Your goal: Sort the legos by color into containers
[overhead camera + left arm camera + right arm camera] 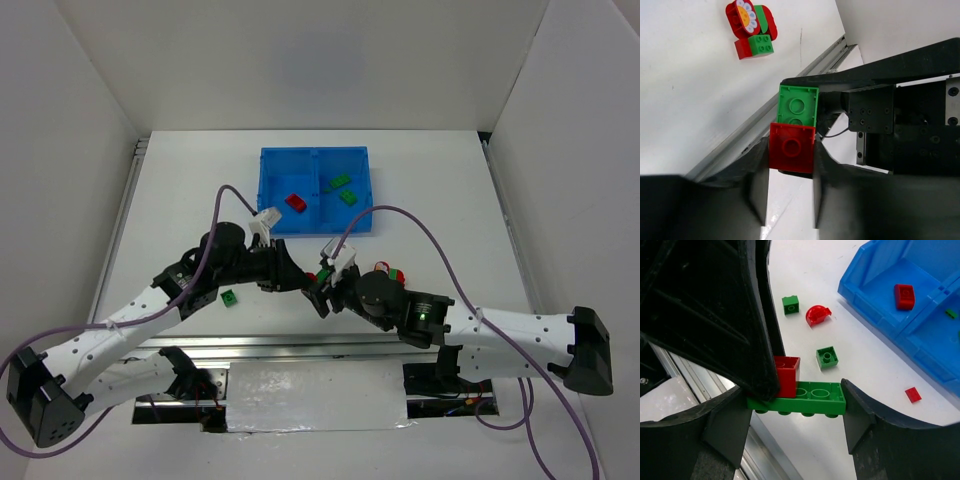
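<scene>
My right gripper will next move outward and down over the green bricks' section (338, 211) (935, 342) of the tray to let go of the green brick, because that section is below the gripper and farther outward.
My left gripper (790, 156) is shut on a red brick (791, 147) that is joined to a long green brick (798, 105). My right gripper (797, 407) is shut on the ends of that green brick (812, 399), with the red brick (788, 374) on top of it. Both grippers (292, 277) (320, 292) meet above the table, in front of the blue tray (268, 190). The tray's left compartment holds a red brick (296, 201). The right compartment holds two green bricks (340, 181).
A green brick (230, 297) lies left of the grippers. A red and green cluster with a flower piece (751, 27) lies by the right arm. In the right wrist view, two green bricks (790, 304) (827, 358), a red curved piece (817, 315) and a small red piece (913, 394) lie on the table.
</scene>
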